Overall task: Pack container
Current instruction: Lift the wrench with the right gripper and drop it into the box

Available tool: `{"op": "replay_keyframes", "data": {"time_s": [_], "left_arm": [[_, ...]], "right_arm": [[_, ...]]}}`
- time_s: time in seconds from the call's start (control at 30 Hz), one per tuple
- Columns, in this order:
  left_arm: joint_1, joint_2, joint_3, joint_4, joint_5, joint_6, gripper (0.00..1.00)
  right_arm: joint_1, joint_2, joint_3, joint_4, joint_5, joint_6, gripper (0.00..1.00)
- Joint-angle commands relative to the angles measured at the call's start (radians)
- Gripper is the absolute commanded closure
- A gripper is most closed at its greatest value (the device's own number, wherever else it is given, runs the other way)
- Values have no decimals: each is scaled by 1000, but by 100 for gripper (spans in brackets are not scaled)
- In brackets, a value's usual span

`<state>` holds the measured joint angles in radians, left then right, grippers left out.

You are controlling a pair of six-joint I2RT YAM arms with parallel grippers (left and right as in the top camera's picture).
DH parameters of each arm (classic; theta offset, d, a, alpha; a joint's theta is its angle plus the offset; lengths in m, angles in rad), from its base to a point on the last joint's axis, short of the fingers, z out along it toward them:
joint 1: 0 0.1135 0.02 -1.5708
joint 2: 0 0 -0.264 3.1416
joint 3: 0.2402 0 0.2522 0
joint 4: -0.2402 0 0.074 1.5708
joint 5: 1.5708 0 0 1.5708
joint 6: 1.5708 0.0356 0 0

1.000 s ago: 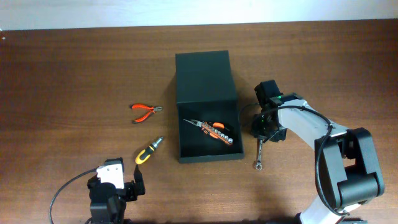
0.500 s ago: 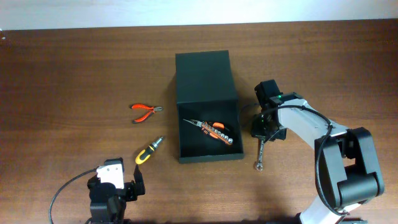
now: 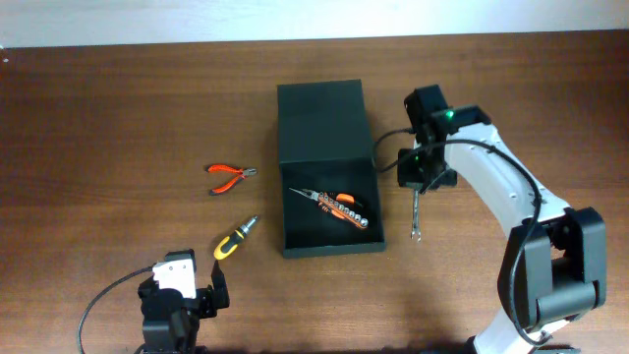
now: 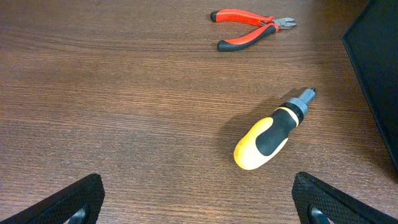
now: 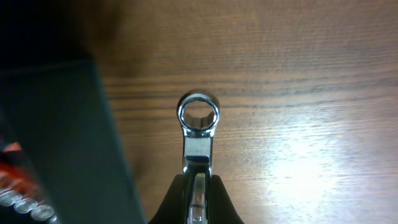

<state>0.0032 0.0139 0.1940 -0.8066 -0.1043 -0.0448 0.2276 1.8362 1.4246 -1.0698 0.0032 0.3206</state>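
The container's bottom is bare beside the pliers. Next I need to move my right gripper to the left in the overhead view and down, and let go of the wrench [image 3: 416, 216] there.
The dark container [image 3: 295, 246] lies open mid-table, its flap lid [image 3: 322, 123] folded back; it shows at the left of the right wrist view [image 5: 56, 143]. Inside lie orange-handled pliers and a socket rail [image 3: 337, 207]. My right gripper [image 3: 417, 189] is shut on a silver wrench [image 3: 416, 216], held above the table just right of the container; its ring end points away in the right wrist view [image 5: 198, 118]. My left gripper [image 4: 199, 205] is open and empty near the front edge. A yellow-black screwdriver [image 4: 268, 136] and red-black cutters [image 4: 252, 27] lie ahead of it.
The screwdriver [image 3: 235, 238] and cutters [image 3: 230, 177] lie on the wooden table left of the container. The container's side wall [image 4: 373, 74] stands at the right of the left wrist view.
My right gripper has lifted the wrench off the table and carried it back. The left arm has not moved.
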Motion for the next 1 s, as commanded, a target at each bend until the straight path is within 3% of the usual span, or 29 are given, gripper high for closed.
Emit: {"op": "replay_keyframes", "data": {"time_s": [0.0, 0.23, 0.57, 0.97], "left_arm": [[6, -9, -5, 0, 7, 16, 1], [6, -9, -5, 0, 7, 16, 1], [6, -9, -5, 0, 7, 16, 1], [6, -9, -5, 0, 7, 16, 1]], "right_arm": [[4, -19, 109, -46, 2, -107, 96], [97, -20, 259, -84, -106, -329, 96], [349, -2, 266, 17, -111, -573, 95], [422, 171, 262, 35, -36, -605, 95]]}}
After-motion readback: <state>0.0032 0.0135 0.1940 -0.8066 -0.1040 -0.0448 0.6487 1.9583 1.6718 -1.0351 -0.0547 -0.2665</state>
